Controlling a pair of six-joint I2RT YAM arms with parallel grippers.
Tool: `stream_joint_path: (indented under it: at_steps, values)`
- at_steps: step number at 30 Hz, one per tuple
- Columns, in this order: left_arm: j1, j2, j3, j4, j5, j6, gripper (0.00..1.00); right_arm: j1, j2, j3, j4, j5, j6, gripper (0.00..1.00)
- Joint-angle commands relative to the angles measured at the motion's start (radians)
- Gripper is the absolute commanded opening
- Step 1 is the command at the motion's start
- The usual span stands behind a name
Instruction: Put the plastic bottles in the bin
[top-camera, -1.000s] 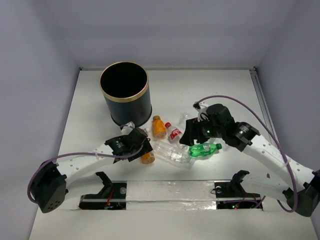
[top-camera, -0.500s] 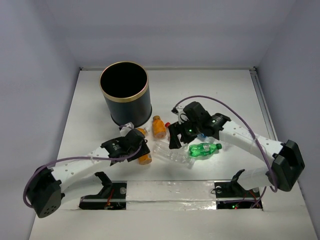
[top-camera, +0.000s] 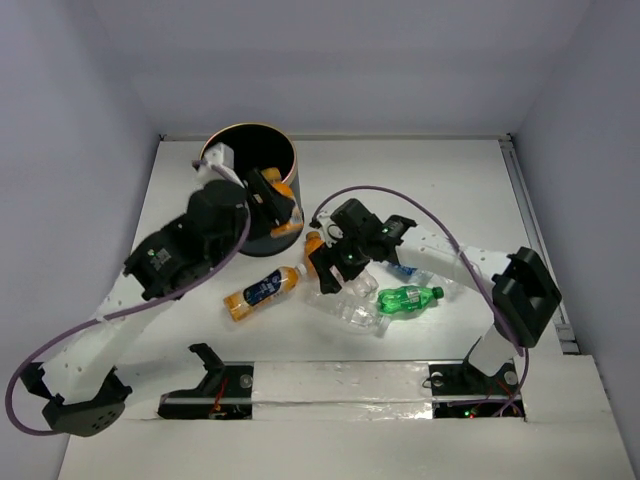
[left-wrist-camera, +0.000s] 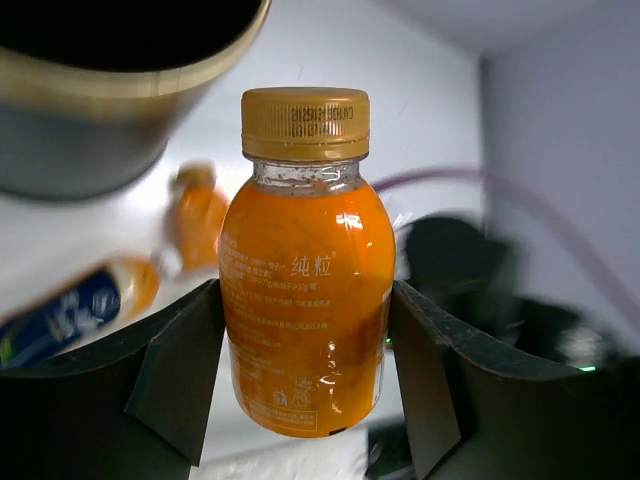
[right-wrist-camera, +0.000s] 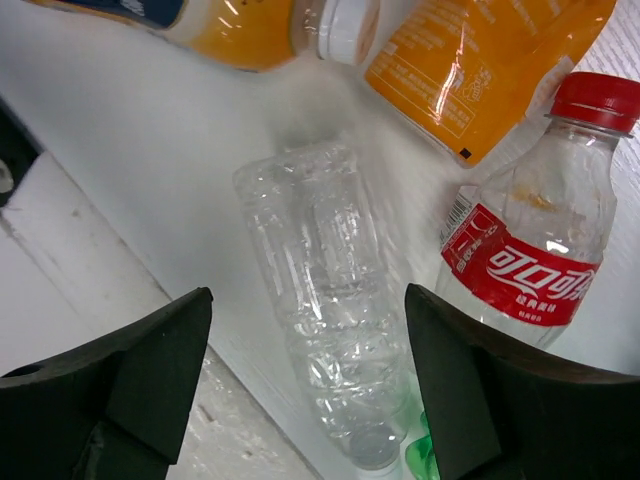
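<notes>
I should lower my right gripper straight down around the body of the clear unlabelled bottle (right-wrist-camera: 335, 330) and close across it. The bottle already lies lengthwise between my open fingers.
My left gripper (top-camera: 272, 207) is shut on an orange-filled bottle (left-wrist-camera: 305, 270) with a gold cap and holds it upright in the air at the near right rim of the black bin (top-camera: 240, 190). The bin's gold rim (left-wrist-camera: 120, 75) shows at the upper left of the left wrist view. My right gripper (right-wrist-camera: 308, 330) is open, its jaws on either side of a clear unlabelled bottle (right-wrist-camera: 335, 330) lying on the table, above it. A red-labelled clear bottle (right-wrist-camera: 525, 255) and an orange bottle (right-wrist-camera: 480, 60) lie just beyond it.
An orange bottle with a blue label (top-camera: 262, 290) lies on the table in front of the bin. A green bottle (top-camera: 408, 297) lies right of the clear one (top-camera: 352, 308). A blue-labelled clear bottle (top-camera: 405, 270) lies under the right arm. The two arms are close together.
My left arm has lifted the orange bottle from the table up to the bin's rim. My right gripper has moved left over the clear bottle. The blue-labelled orange bottle now lies uncovered.
</notes>
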Motion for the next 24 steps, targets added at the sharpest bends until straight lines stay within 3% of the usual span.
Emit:
stream_joint_path:
  at_steps: [1, 9, 12, 16, 21, 24]
  values:
    - [0.055, 0.068, 0.192, -0.029, -0.109, 0.152, 0.26, 0.023, 0.038, 0.032, 0.009, 0.024, -0.068, 0.84]
    - [0.387, 0.300, 0.545, 0.145, 0.058, 0.396, 0.27, 0.080, 0.093, -0.025, 0.098, 0.070, -0.037, 0.89]
    - [0.444, 0.401, 0.614, 0.175, 0.064, 0.438, 0.27, 0.091, 0.112, -0.039, 0.125, 0.099, -0.028, 0.89]
    - [0.477, 0.477, 0.619, 0.237, -0.004, 0.492, 0.27, 0.100, 0.123, -0.082, 0.170, 0.140, 0.001, 0.87]
    - [0.486, 0.504, 0.510, 0.381, -0.058, 0.542, 0.28, 0.109, 0.146, -0.103, 0.198, 0.182, 0.027, 0.84]
    - [0.486, 0.532, 0.470, 0.412, -0.081, 0.564, 0.28, 0.120, 0.143, -0.099, 0.211, 0.199, 0.037, 0.77]
